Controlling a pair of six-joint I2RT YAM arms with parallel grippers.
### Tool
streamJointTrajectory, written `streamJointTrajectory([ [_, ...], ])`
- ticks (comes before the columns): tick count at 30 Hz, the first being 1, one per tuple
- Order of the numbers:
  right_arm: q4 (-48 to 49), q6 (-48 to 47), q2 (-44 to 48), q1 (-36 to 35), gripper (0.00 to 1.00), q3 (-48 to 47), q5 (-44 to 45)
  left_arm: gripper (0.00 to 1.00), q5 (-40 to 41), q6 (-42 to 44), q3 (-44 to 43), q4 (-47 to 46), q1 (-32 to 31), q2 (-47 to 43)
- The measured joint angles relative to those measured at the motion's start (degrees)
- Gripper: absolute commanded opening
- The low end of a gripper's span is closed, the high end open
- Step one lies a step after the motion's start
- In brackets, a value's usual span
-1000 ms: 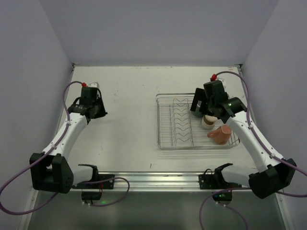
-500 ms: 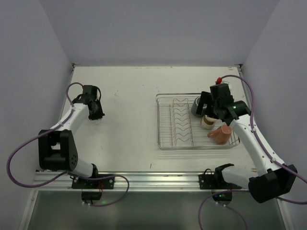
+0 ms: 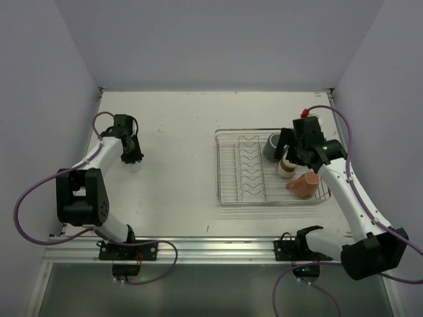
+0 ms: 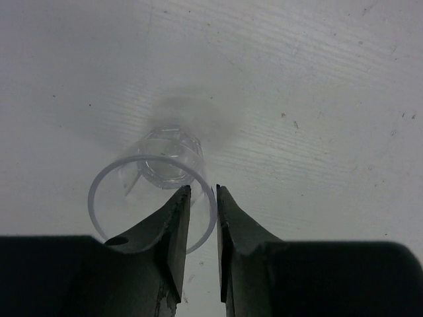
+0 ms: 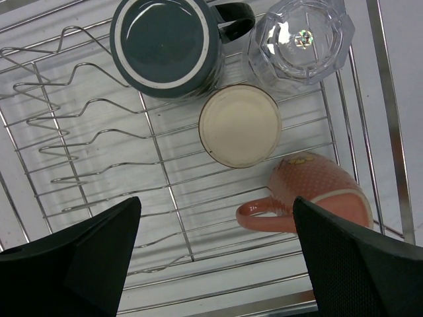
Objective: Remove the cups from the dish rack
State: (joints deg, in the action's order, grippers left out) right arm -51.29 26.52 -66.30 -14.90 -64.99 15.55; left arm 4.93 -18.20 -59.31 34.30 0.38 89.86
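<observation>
My right gripper is already wide open and empty, so next it will lower its fingers to both sides of the round base of the cream cup (image 3: 286, 169) (image 5: 239, 125) below it and close.
A clear tumbler (image 4: 158, 168) stands upright on the white table at the far left. My left gripper (image 4: 203, 188) straddles its near rim, jaws a narrow gap apart, one finger inside and one outside. In the top view that gripper (image 3: 134, 157) is low over the table. The silver dish rack (image 3: 218, 168) holds a dark grey mug (image 5: 165, 43), a clear tumbler (image 5: 301, 39), a cream cup (image 5: 239, 125) and a salmon-pink mug (image 5: 317, 195) on its side. My right gripper (image 5: 217, 205) hangs wide open above them, holding nothing.
The rack's zigzag dividers (image 5: 73, 132) run along its left half. The side walls of the booth stand close to both arms. The arms' bases and a metal rail (image 3: 211, 247) line the near edge.
My left arm swung and set the tumbler down on the table, and its jaws have parted a little. My right gripper drifted slightly right over the cups in the rack.
</observation>
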Motion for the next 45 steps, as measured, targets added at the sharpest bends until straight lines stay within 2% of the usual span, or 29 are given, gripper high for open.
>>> streamJointTrajectory([
  [4, -0.13, -0.22, 0.0, 0.57, 0.99, 0.07, 0.0, 0.28, -0.2, 0.0, -1.14, -0.09, 0.72, 0.79],
  [12, -0.15, -0.46, -0.02, 1.97, 0.99, 1.6, 0.04, 0.42, -0.26, -0.02, -3.8, 0.26, 0.74, 0.76],
  [19, 0.02, -0.7, -0.57, 3.32, 0.99, 2.23, 0.02, 0.43, -2.03, -0.02, -7.04, 1.68, 0.74, -4.9],
  [26, 2.4, -0.68, -5.75, 4.0, 0.99, 2.75, 0.0, 0.44, -8.26, -0.2, -10.47, 2.08, 0.74, -13.55],
  [34, 5.38, -0.68, -11.47, 5.03, 0.99, 2.75, -0.11, 0.48, -20.59, -0.74, -11.3, 1.49, 0.74, -21.7],
  [40, 7.8, -0.68, -14.69, 5.95, 0.97, 2.89, -0.7, 0.49, -25.2, -0.9, -11.3, 0.79, 0.74, -23.63],
  [45, 9.53, -0.7, -17.18, 5.97, 0.9, 3.02, -1.55, 0.49, -26.91, -0.94, -11.28, 0.44, 0.74, -23.58],
])
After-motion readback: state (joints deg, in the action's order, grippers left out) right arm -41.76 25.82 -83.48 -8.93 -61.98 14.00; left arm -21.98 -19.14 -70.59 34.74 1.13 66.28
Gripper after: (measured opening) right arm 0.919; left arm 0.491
